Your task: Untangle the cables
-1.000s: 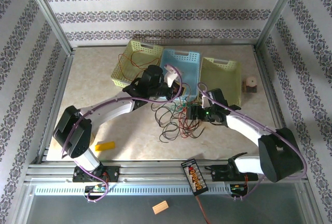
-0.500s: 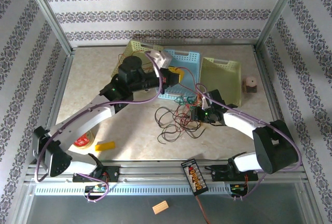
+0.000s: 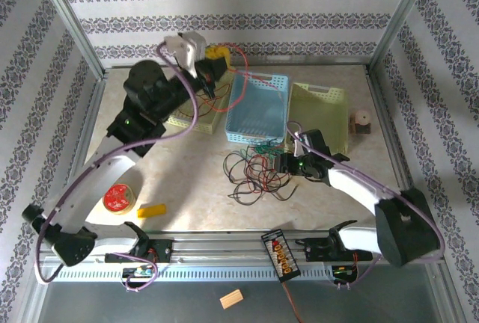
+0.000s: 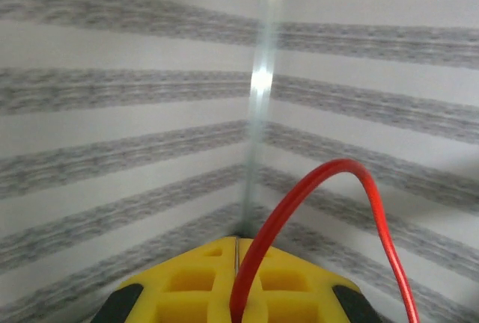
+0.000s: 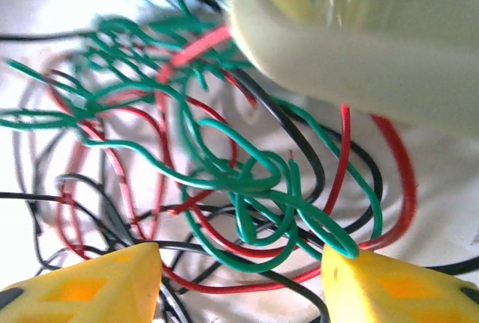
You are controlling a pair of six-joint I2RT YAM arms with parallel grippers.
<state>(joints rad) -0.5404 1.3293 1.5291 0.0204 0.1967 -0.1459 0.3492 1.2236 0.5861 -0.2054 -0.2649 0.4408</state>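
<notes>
The left gripper comes down next, tipping its fingers downward over the yellow basket to release the red cable there, since red loops already lie inside it.
The cables lie as a tangle of red, green and black wires on the table in front of the blue basket. My left gripper is raised high at the back left. In the left wrist view its yellow fingers are shut on a red cable, which arcs up and off to the right. My right gripper sits low at the tangle's right edge. In the right wrist view it stands open, and green loops with red and black strands lie between its fingertips.
Three baskets stand at the back: yellow, blue and pale green, whose rim is close above the right gripper. A red tape roll and a yellow block lie front left. A small wooden object sits far right.
My left arm has swung up and back to the left, from over the blue basket to high above the yellow one, drawing the red cable with it. The right arm has barely moved.
</notes>
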